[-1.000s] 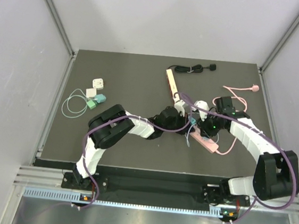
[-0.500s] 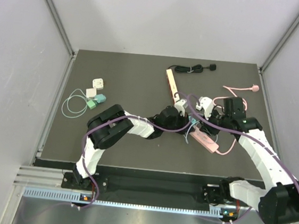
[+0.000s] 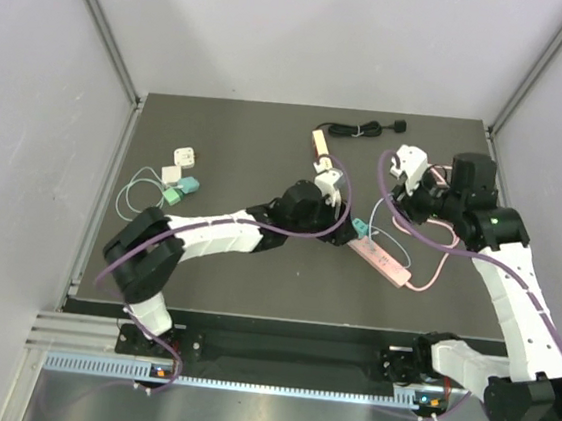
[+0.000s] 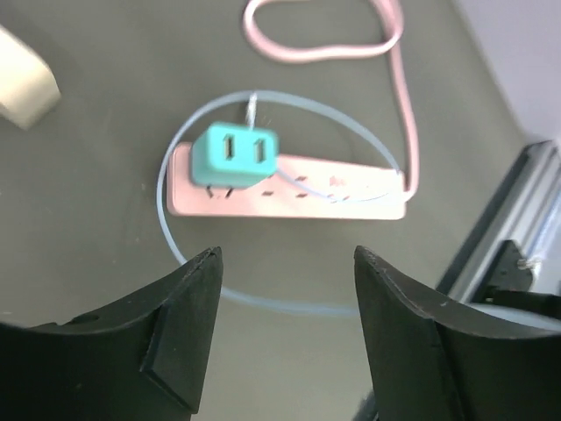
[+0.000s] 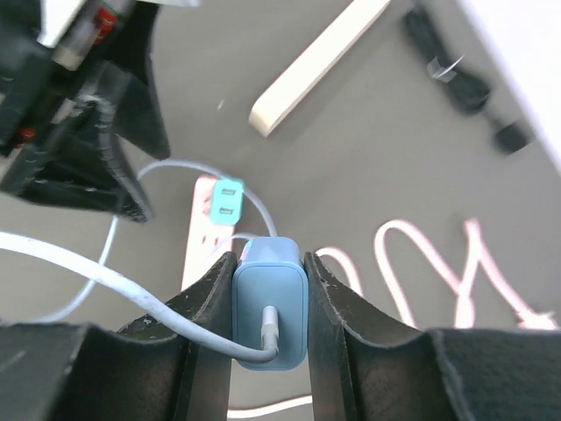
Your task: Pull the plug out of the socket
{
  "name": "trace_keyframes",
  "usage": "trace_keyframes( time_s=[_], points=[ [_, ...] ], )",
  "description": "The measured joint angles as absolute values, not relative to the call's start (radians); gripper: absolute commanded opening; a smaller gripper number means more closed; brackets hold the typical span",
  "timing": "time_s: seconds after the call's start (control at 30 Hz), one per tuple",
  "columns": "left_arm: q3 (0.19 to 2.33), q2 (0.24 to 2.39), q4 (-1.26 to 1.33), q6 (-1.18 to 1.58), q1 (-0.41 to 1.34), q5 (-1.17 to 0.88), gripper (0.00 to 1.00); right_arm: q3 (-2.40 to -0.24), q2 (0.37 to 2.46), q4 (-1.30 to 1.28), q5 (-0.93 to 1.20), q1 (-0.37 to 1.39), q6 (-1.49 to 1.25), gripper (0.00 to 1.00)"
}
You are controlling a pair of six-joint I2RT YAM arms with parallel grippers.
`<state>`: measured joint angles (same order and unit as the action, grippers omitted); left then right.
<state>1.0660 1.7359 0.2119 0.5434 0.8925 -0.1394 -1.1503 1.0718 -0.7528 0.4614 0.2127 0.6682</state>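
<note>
My right gripper will next carry the plug left in the top view, then lower and release it, as bare mat (image 3: 206,189) beside the teal charger lies there.
My right gripper (image 5: 268,260) is shut on a light blue plug (image 5: 269,311), held in the air with its pale cable (image 5: 123,289) trailing off to the left. The plug is apart from the socket, a pink power strip (image 3: 386,265) lying flat on the mat. A teal adapter (image 4: 237,156) sits on the strip's (image 4: 333,193) left end. My left gripper (image 4: 287,254) hangs open above the mat just short of the strip, nothing between its fingers. In the top view the left gripper (image 3: 335,191) is left of the strip and the right gripper (image 3: 401,183) is behind it.
A beige power strip (image 3: 320,152) and a black cable (image 3: 370,129) lie at the back. The strip's pink cord (image 3: 443,202) loops under the right arm. White and teal chargers (image 3: 179,175) with a thin cable sit at the left.
The left gripper has opened and drawn back off the pink strip. The right arm has lifted up and toward the back right, carrying the blue plug away from the strip.
</note>
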Motion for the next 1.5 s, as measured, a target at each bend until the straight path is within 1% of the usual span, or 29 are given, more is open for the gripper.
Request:
trace_keyframes(
  time_s=[0.07, 0.1, 0.2, 0.23, 0.3, 0.33, 0.37, 0.6, 0.8, 0.9, 1.1, 1.2, 1.23, 1.4, 1.5],
  points=[
    [1.067, 1.675, 0.194, 0.52, 0.889, -0.13, 0.7, -1.208, 1.071, -0.759, 0.472, 0.213, 0.662, 0.0],
    [1.067, 1.638, 0.178, 0.505, 0.888, -0.117, 0.75, -1.237, 1.072, -0.766, 0.477, 0.213, 0.658, 0.0],
    [1.064, 1.529, 0.145, 0.458, 0.883, -0.051, 0.83, -1.313, 1.079, -0.775, 0.49, 0.213, 0.645, 0.0],
    [1.061, 1.511, 0.144, 0.448, 0.882, -0.039, 0.88, -1.341, 1.086, -0.775, 0.495, 0.213, 0.638, 0.0],
    [1.039, 1.394, 0.119, 0.392, 0.874, 0.031, 0.93, -1.393, 1.105, -0.778, 0.501, 0.213, 0.623, 0.0],
    [1.028, 1.343, 0.106, 0.369, 0.87, 0.061, 0.97, -1.423, 1.12, -0.775, 0.503, 0.213, 0.612, 0.0],
    [1.019, 1.294, 0.095, 0.347, 0.865, 0.088, 0.98, -1.45, 1.134, -0.774, 0.503, 0.213, 0.599, 0.0],
    [0.962, 0.97, -0.032, 0.207, 0.817, 0.258, 0.99, -1.733, 1.29, -0.722, 0.485, 0.213, 0.467, 0.0],
    [0.885, 0.744, -0.189, 0.15, 0.813, 0.33, 0.99, -2.111, 1.47, -0.67, 0.464, 0.217, 0.335, 0.0],
    [0.851, 0.662, -0.261, 0.142, 0.813, 0.348, 0.99, -2.257, 1.539, -0.641, 0.456, 0.228, 0.282, 0.0],
    [0.785, 0.51, -0.367, 0.143, 0.813, 0.369, 0.99, -2.334, 1.59, -0.593, 0.438, 0.344, 0.22, 0.0],
    [0.772, 0.444, -0.403, 0.143, 0.813, 0.387, 0.99, -2.359, 1.623, -0.586, 0.419, 0.442, 0.207, 0.0],
    [0.772, 0.423, -0.411, 0.143, 0.813, 0.393, 0.99, -2.38, 1.648, -0.585, 0.402, 0.507, 0.206, 0.0],
    [0.772, 0.316, -0.439, 0.143, 0.813, 0.425, 0.99, -2.461, 1.726, -0.579, 0.347, 0.696, 0.213, 0.0],
    [0.772, 0.27, -0.455, 0.143, 0.813, 0.432, 0.99, -2.468, 1.752, -0.563, 0.299, 0.776, 0.235, 0.0]
  ],
)
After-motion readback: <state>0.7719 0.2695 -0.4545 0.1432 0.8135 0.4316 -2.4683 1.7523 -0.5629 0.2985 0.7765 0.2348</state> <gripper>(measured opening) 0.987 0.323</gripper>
